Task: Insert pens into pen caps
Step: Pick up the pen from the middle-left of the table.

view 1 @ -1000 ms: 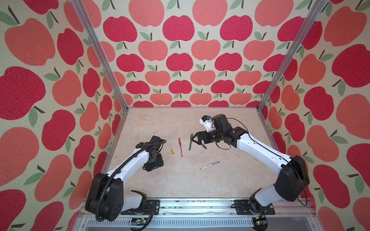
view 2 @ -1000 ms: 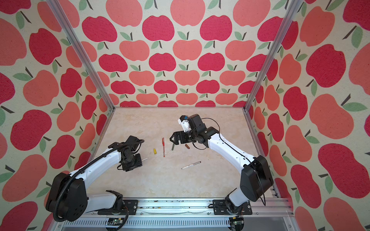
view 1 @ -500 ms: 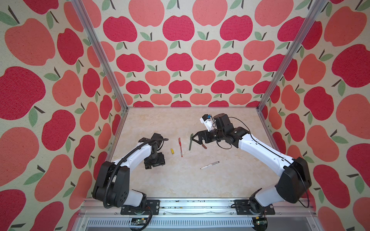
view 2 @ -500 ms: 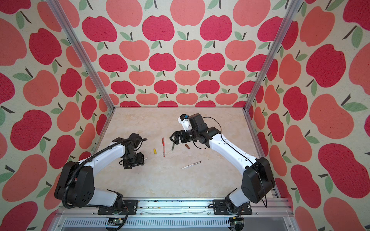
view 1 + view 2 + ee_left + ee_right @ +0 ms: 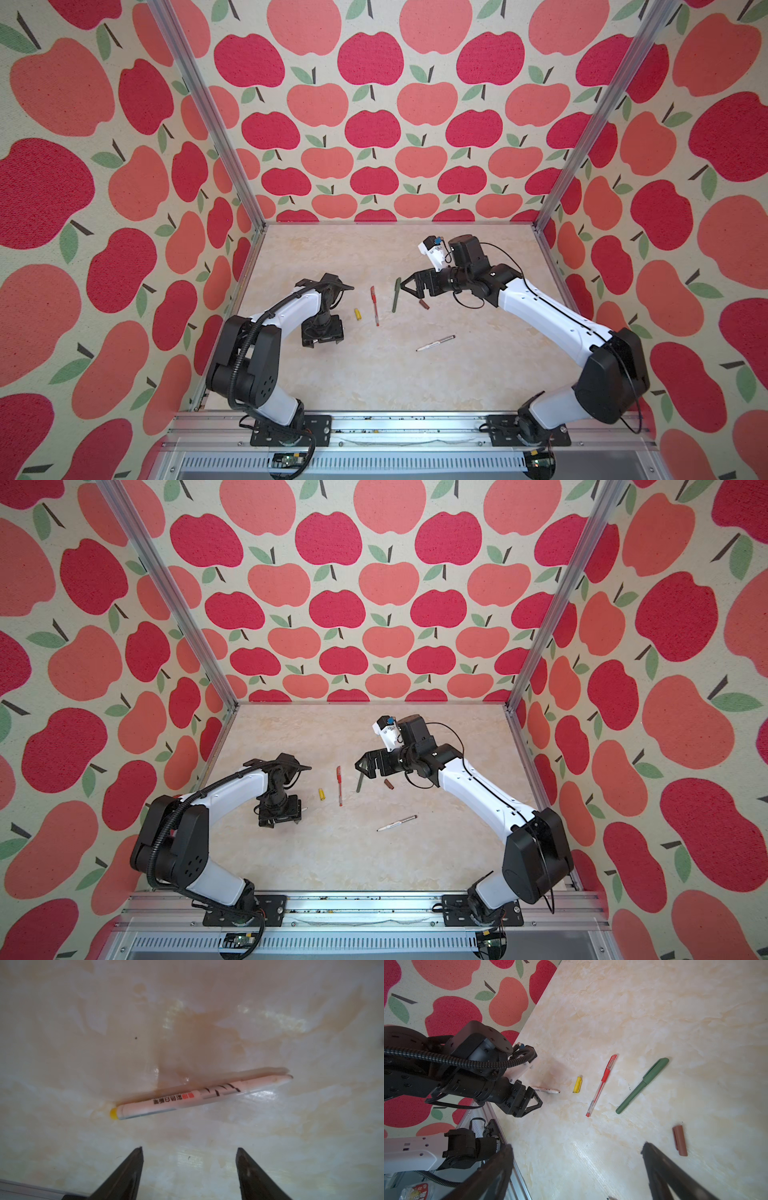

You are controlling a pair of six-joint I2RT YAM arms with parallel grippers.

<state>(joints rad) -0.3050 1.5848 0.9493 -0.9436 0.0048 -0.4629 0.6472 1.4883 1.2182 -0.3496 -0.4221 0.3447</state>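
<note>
The white pen lies flat on the table just beyond my open fingers, so my left gripper will next move outward and down and close over the white pen's printed body point(image 5: 164, 1104).
A white pen with a yellow tip point(image 5: 199, 1094) lies flat on the table, just beyond my open left gripper point(image 5: 189, 1149), whose jaws hold nothing. In both top views that left gripper point(image 5: 322, 337) point(image 5: 278, 818) points down at the table and hides this pen. Right of it lie the yellow cap point(image 5: 357, 314) point(image 5: 577, 1084), the red pen point(image 5: 375, 305) wearing its cap, and the capped dark green pen point(image 5: 395, 295). My right gripper point(image 5: 405, 286) point(image 5: 577, 1147) hangs open and empty over the green pen's far end. The maroon cap point(image 5: 424, 304) point(image 5: 680, 1140) sits beside it. A white brown-tipped pen point(image 5: 435, 343) lies nearer the front.
Apple-patterned walls and metal frame posts point(image 5: 249, 187) close in the marble table point(image 5: 374, 386) on three sides. A metal rail point(image 5: 395, 432) with both arm bases runs along the front edge.
My left gripper has moved down over the white yellow-tipped pen, and the left arm's elbow has swung down and away from the front edge. The right arm has barely moved.
</note>
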